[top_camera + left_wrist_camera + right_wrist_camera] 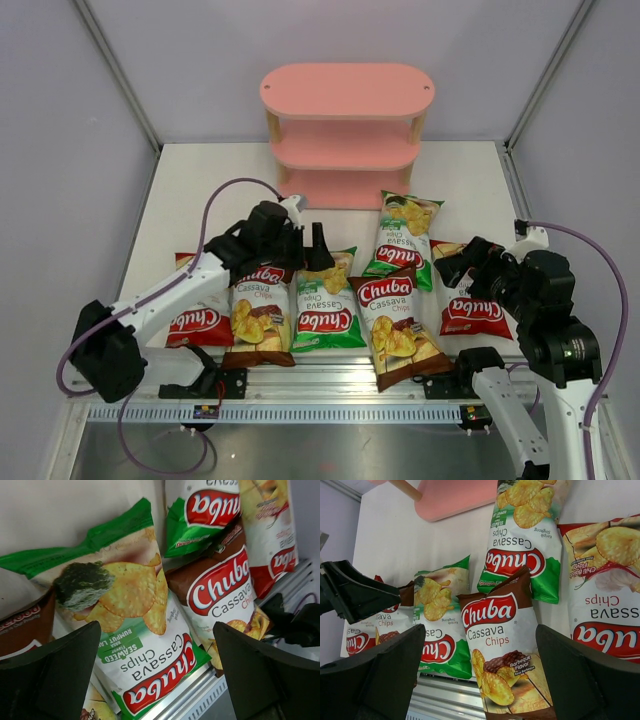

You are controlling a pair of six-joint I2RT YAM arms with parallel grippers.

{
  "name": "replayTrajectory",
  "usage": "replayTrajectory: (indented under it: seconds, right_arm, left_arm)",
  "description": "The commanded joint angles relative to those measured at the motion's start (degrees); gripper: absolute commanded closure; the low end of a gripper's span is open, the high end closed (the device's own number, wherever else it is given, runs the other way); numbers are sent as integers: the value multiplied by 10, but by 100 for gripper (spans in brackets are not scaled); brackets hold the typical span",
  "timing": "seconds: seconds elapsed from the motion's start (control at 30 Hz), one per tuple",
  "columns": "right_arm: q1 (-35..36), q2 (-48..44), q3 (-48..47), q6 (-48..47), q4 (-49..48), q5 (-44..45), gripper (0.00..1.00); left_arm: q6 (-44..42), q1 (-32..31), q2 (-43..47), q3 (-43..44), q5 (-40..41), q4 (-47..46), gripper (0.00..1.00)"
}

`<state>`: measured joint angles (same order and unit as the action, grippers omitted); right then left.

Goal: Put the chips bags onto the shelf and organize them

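Observation:
The robot's left gripper will go down next onto the middle green bag, with its fingers on both sides of its seaweed label (311,291) (122,646).
Several Chuba chips bags lie flat on the table in front of the pink shelf (345,130), whose three boards show nothing on them. Left to right lie a red bag (200,322), a brown bag (262,320), a green bag (325,312), a brown bag (398,325), a green bag (405,240) and a red bag (472,308). My left gripper (308,240) hovers open above the middle green bag (135,630), holding nothing. My right gripper (458,264) hangs open over the red bag's left edge, and its wrist view looks down on the centre brown bag (505,645).
A ribbed metal rail (330,385) runs along the table's near edge, just below the bags. White walls enclose the table on three sides. The shelf's base board (455,495) sits close behind the far green bag (522,545). The left arm's fingers (355,592) show in the right wrist view.

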<state>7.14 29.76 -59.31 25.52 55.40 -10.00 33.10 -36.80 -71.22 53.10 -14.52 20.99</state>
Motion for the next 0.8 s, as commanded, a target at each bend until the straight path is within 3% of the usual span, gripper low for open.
replayTrajectory:
  seconds: [0.0, 0.13, 0.57, 0.77]
  right_arm:
    - [2, -10, -8, -7, 6, 6, 0]
    - [3, -17, -7, -16, 15, 30, 1]
    - [2, -15, 17, -9, -8, 19, 1]
    - [2, -16, 19, -1, -18, 8, 1]
  left_arm:
    - [-2, -44, -22, 56, 113, 27, 1]
    - [22, -69, -29, 32, 183, 46, 1]
    - [133, -71, -31, -106, 126, -81, 9]
    - [179, -71, -64, -149, 108, -148, 4]
